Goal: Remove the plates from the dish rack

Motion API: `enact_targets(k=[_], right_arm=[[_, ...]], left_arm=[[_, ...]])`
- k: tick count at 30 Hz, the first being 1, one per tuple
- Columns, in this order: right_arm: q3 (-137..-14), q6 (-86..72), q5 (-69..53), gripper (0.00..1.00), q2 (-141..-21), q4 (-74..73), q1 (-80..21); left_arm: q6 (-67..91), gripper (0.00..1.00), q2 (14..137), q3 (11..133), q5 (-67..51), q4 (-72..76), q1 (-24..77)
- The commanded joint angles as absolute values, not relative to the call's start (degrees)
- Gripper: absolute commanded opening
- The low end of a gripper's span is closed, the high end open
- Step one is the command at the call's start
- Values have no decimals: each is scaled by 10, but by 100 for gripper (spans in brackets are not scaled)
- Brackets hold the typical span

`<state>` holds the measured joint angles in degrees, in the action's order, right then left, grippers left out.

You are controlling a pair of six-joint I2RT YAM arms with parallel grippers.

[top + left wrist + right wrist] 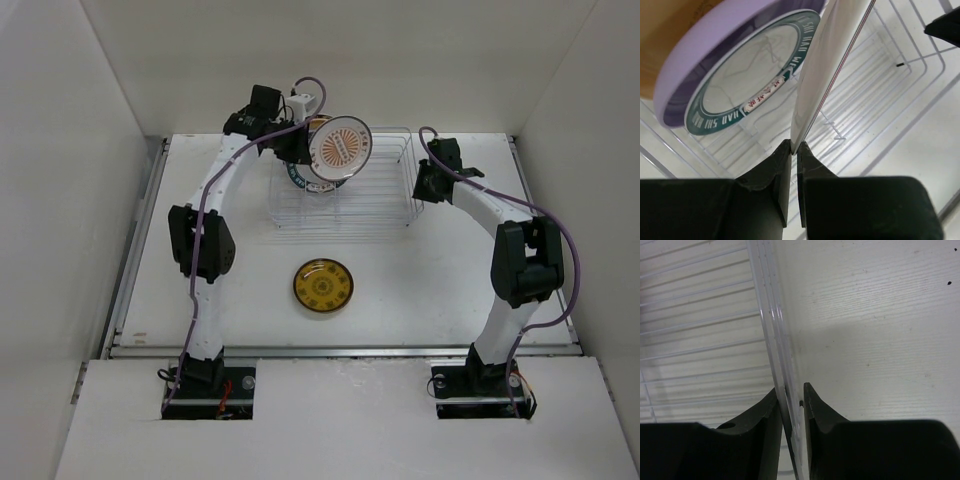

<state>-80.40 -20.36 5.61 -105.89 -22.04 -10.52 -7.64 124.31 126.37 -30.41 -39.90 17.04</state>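
The bare tabletop (388, 275) beside the dark-gold plate lies below and back from my left gripper. I will next pull it back, lower it and release the plate there.
My left gripper (310, 150) is shut on the rim of the white plate with the orange sunburst (340, 148) and holds it tilted above the left end of the dish rack (390, 195). In the left wrist view the gripper (794, 147) pinches that plate (827, 60), seen edge-on. Behind it in the rack stand the teal-rimmed plate (755, 85), the lavender plate (710, 45) and the orange-tan plate (670, 35). The small dark-gold plate (323, 285) lies flat on the table. My right gripper (425, 187) is part open around the rack's right rim wire (771, 325), with its jaws on either side of it (791, 396).
The rack's right half holds no plates in the top view. White walls enclose the table (450, 290) on three sides. The dark-gold plate lies in front of the rack, between the two arms.
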Motion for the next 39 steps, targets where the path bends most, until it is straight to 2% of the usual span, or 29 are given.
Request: enact_targets(k=[1, 7, 22, 32, 39], right_arm=[[-800, -205, 74, 27, -1046, -198, -100], [-795, -210, 69, 27, -1040, -186, -100], [-784, -227, 42, 26, -1016, -180, -100], [-779, -227, 31, 26, -1004, -180, -100], [-779, -232, 15, 26, -1004, -180, -100]], left_arm=[[-64, 0, 1173, 1290, -351, -418, 171], [-63, 0, 1110, 1222, -381, -424, 165], [-89, 0, 1105, 1176, -486, -533, 160], [-169, 0, 1068, 1089, -500, -601, 149], [-169, 0, 1090, 1080, -494, -583, 199]])
